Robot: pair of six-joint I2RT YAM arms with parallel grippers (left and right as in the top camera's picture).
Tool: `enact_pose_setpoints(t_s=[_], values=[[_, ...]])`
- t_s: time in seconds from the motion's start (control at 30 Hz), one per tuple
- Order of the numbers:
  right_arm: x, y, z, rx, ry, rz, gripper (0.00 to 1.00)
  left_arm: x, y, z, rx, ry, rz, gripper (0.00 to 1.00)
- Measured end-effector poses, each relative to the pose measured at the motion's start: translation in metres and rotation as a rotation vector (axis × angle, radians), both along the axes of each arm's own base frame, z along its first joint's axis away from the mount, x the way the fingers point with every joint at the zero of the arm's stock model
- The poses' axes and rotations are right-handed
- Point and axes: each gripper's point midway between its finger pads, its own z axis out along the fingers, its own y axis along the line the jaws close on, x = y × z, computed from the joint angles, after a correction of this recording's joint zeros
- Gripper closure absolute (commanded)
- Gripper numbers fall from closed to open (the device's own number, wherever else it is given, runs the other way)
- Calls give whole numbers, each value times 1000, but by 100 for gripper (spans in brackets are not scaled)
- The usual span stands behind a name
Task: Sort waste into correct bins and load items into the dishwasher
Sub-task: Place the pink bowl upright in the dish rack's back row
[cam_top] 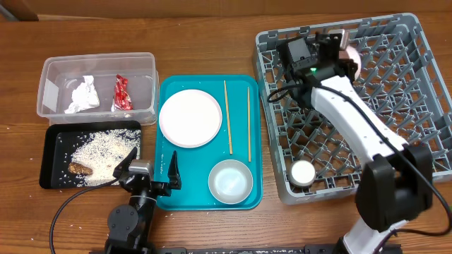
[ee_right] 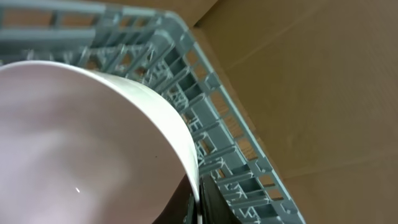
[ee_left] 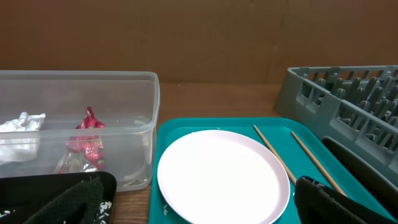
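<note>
The pale bowl is still hanging over empty rack slots, so my right gripper will next lower it toward the rack's far end beside the teal tray.
My right gripper (cam_top: pixel 344 44) is shut on the rim of a pale bowl (ee_right: pixel 81 143), holding it over the far part of the grey dish rack (cam_top: pixel 424 92). A white cup (cam_top: pixel 304 172) stands in the rack's near left corner. My left gripper (cam_top: pixel 150 171) is open and empty at the left edge of the teal tray (cam_top: pixel 169 197). On that tray lie the white plate (cam_top: pixel 190 118), two chopsticks (cam_top: pixel 227 116) and a second bowl (cam_top: pixel 230 180). The clear tub (cam_top: pixel 49 77) holds the red wrapper (cam_top: pixel 123 93) and tissue (cam_top: pixel 83 95). The black tray (cam_top: pixel 53 152) holds rice (cam_top: pixel 106 152) and a brown scrap (cam_top: pixel 80 168).
The rack wall (ee_left: pixel 336 106) rises right of the teal tray in the left wrist view. A black cable (cam_top: pixel 63 212) runs along the table's near left. The right arm (cam_top: pixel 353 113) stretches across the rack.
</note>
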Motion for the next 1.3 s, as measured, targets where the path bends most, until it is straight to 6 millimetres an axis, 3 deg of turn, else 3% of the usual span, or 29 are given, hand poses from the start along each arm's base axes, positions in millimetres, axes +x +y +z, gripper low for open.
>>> enact_pose_setpoints(t_s=[0.43,0.57,0.63,0.67,0.8,0.93,1.0,1.1,1.3], values=[[-2,12,-22,28,119,58,96,0,0,0,0,0,0,0],[-6,30,-30,-24,168,98,96,0,0,0,0,0,0,0],[-9,38,-30,-49,186,116,91,0,0,0,0,0,0,0],[-11,41,-29,-67,198,126,82,0,0,0,0,0,0,0],[-17,62,-33,-92,234,180,78,0,0,0,0,0,0,0],[-28,81,-35,-90,259,221,64,0,0,0,0,0,0,0],[-34,93,-35,-49,264,236,59,0,0,0,0,0,0,0],[-36,124,-28,198,247,255,51,0,0,0,0,0,0,0],[-54,205,-21,779,301,377,48,0,0,0,0,0,0,0]])
